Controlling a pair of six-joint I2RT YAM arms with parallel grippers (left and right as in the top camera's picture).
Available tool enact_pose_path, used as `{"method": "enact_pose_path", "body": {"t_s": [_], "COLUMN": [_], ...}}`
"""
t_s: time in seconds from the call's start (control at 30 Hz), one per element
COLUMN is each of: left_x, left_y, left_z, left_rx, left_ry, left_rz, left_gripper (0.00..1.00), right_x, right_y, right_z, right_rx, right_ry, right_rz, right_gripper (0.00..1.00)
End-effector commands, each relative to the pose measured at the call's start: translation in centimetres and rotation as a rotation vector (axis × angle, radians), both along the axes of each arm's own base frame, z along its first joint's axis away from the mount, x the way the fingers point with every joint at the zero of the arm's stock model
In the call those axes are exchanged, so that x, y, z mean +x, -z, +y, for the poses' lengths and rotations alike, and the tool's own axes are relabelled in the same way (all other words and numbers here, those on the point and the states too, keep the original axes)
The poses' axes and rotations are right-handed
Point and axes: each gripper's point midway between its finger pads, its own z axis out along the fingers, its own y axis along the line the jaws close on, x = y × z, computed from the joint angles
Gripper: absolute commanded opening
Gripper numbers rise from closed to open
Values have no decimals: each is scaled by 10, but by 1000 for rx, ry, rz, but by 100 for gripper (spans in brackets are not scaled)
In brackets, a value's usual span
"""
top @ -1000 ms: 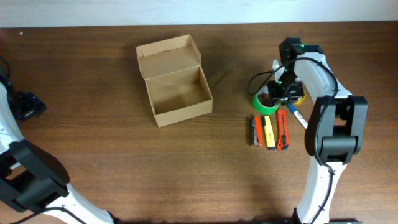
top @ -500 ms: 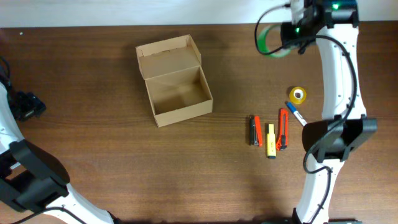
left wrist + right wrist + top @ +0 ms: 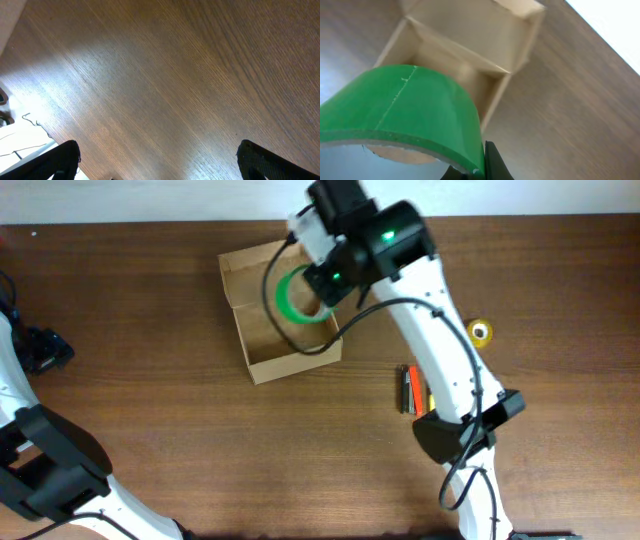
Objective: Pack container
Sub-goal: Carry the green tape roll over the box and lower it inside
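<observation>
My right gripper should next move down into the container's open cavity (image 3: 288,332) (image 3: 469,80) to let go of the side of the green tape roll there, because the roll is still in the air above it.
The tan cardboard container (image 3: 262,348) stands open at the back middle, its flap lid (image 3: 262,268) raised behind it. My right gripper (image 3: 322,280) is shut on a green tape roll (image 3: 292,300) and holds it in the air above the container's open cavity. In the right wrist view the green tape roll (image 3: 405,115) fills the lower left, with the container (image 3: 470,55) below and beyond it. One black finger (image 3: 492,162) presses the roll's wall. My left gripper (image 3: 159,162) is open and empty over bare wood at the far left.
A small yellow tape roll (image 3: 481,331) lies right of the right arm. A stapler, a cutter and two markers (image 3: 411,390) lie on the wood at the right middle, partly hidden under the arm. The right arm spans from the front edge to the container.
My right gripper lifted the green tape roll from beside the markers, swung it to the back right, then carried it left to above the container. The left arm has not moved.
</observation>
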Motion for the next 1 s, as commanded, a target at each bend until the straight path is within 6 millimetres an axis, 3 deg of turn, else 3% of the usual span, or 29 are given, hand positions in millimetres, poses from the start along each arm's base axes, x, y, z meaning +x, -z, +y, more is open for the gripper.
{"method": "enact_pose_path", "body": {"t_s": [0.0, 0.07, 0.23, 0.3, 0.53, 0.73, 0.97], "left_x": [-3, -3, -3, -3, -3, -3, -3], "left_y": [-8, -8, -8, -8, -8, -8, -8], "left_z": [0, 0, 0, 0, 0, 0, 0], "left_rx": [7, 8, 7, 7, 7, 7, 7], "left_ry": [6, 6, 6, 6, 6, 6, 6], "left_rz": [-16, -16, -16, -16, -16, -16, -16], "left_gripper": [100, 100, 100, 100, 100, 100, 100], "right_x": [-10, -14, -19, -17, 16, 25, 35], "right_y": [-12, -3, 77, 95, 108, 146, 171], "right_z": [16, 18, 4, 6, 29, 36, 35], "right_rx": [11, -4, -133, -140, -61, -82, -97], "right_ry": [-16, -18, -30, -36, 10, 13, 25], "right_rz": [-39, -13, 162, 179, 98, 129, 146], "right_gripper": [4, 3, 3, 3, 4, 3, 3]}}
